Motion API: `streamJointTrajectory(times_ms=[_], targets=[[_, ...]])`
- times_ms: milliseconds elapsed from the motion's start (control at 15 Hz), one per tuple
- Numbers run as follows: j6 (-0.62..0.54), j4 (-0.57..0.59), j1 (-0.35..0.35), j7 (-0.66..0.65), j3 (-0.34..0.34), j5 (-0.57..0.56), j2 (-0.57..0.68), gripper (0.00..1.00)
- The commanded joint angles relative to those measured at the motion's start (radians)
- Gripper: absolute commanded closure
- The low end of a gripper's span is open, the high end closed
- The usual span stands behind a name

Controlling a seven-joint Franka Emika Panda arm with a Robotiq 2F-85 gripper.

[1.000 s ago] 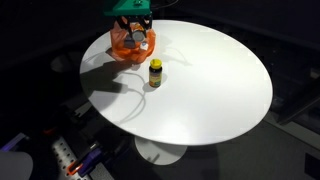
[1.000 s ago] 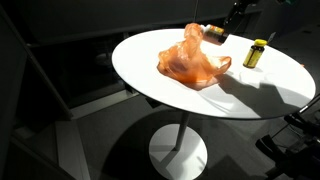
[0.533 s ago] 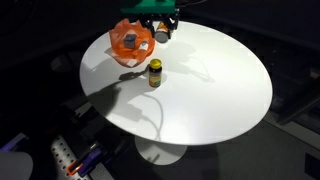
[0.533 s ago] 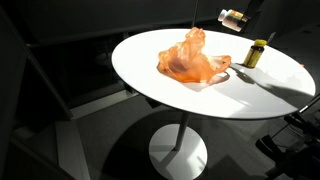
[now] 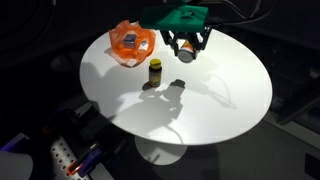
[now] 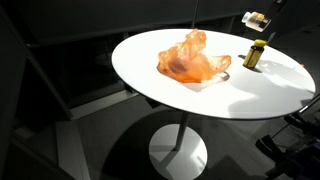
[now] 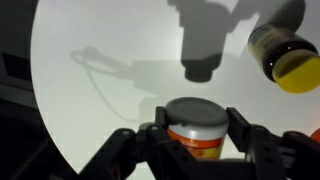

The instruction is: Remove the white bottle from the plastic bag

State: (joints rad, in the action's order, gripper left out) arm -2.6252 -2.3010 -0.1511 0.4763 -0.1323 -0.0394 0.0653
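Note:
My gripper is above the bare tabletop point(image 5: 174, 88) beside the dark bottle, a spot clear of the orange bag point(image 5: 131, 43), so next it should lower the small bottle there and release it.
My gripper point(image 5: 186, 50) is shut on a small bottle point(image 7: 196, 125) with a white cap and an orange label. It holds the bottle in the air above the round white table point(image 5: 225, 95), to the right of the orange plastic bag point(image 5: 131, 43). The held bottle also shows in an exterior view point(image 6: 256, 19), high above the table's far edge. The bag point(image 6: 192, 60) lies crumpled on the table, apart from the gripper. In the wrist view the fingers point(image 7: 243, 128) clamp the bottle from both sides, and its shadow falls on the table below.
A dark bottle with a yellow cap point(image 5: 155, 73) stands upright on the table between the bag and the gripper; it also shows in an exterior view point(image 6: 255, 53) and in the wrist view point(image 7: 285, 55). The surroundings are dark. Some clutter point(image 5: 75, 158) lies on the floor.
The gripper has lifted the white-capped bottle out of the bag and carried it away from the bag, past the yellow-capped bottle. The bag has settled on the table.

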Motion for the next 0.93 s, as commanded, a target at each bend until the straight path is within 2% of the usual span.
streamJointTrajectory(times_ms=[0,67,400,867], targets=[[0.019,-0.012,-0.021,0.0,-0.012,0.003,0.004,0.63],[0.007,-0.022,-0.024,0.011,-0.012,-0.004,0.012,0.63],[0.012,-0.03,-0.037,0.144,0.021,0.105,0.076,0.63],[0.033,-0.01,-0.048,0.166,0.036,0.074,0.171,0.63]])
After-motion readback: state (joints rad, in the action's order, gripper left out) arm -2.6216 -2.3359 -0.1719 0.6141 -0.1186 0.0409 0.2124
